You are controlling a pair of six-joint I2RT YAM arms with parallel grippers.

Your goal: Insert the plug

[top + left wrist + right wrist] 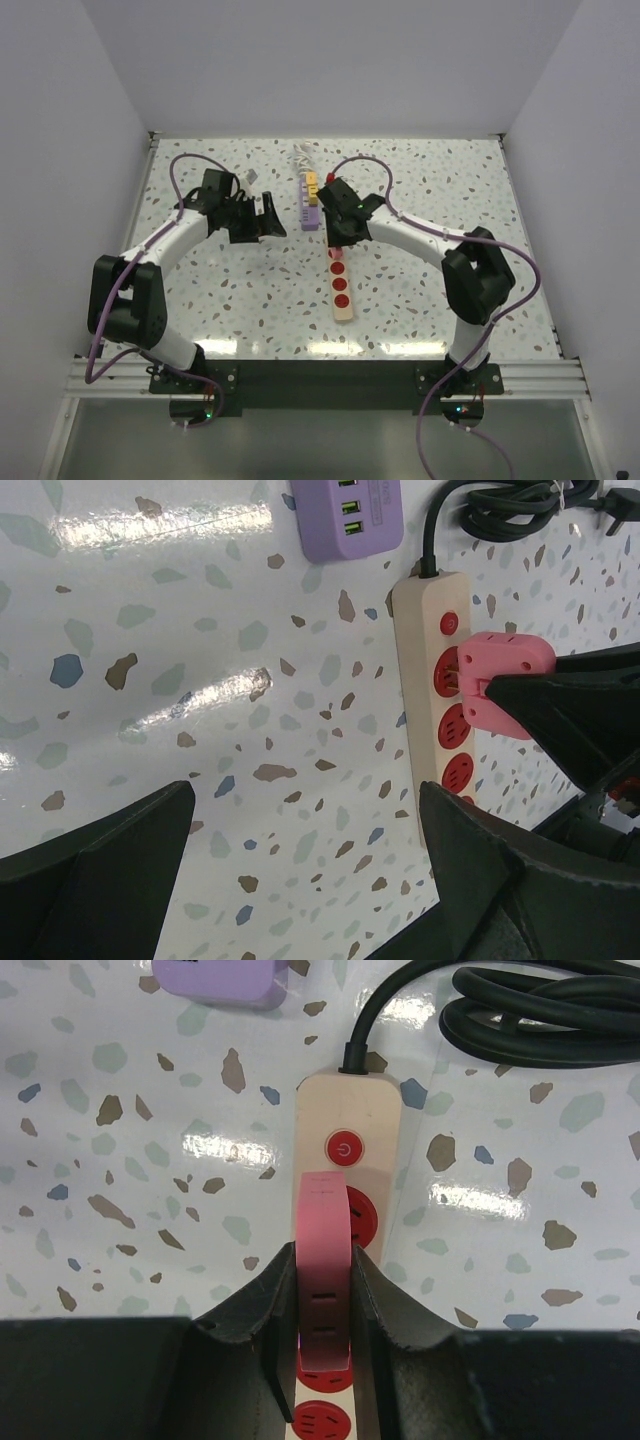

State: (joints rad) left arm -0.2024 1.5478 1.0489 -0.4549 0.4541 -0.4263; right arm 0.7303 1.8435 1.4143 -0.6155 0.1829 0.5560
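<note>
The red socket nearest the switch is below my right gripper, so I should lower the gripper, press the pink plug [325,1250] down onto that socket and release it.
A pink plug [325,1250] is clamped between the black fingers of my right gripper [325,1310], which is shut on it. The plug stands on edge over the first red sockets of the cream power strip [347,1105], just below the strip's red switch [343,1147]. In the left wrist view the plug [505,680] presses sideways toward the strip [425,630], its prongs at a socket face; how deep they sit I cannot tell. My left gripper [300,860] is open and empty over bare table left of the strip. From above, the strip [342,300] lies below the right gripper [336,238], with the left gripper [270,215] to its left.
A purple USB hub [215,980] lies beyond the strip's head, also in the top view [310,205]. The strip's coiled black cable [530,1010] lies at the far right. White walls enclose the speckled table [200,290].
</note>
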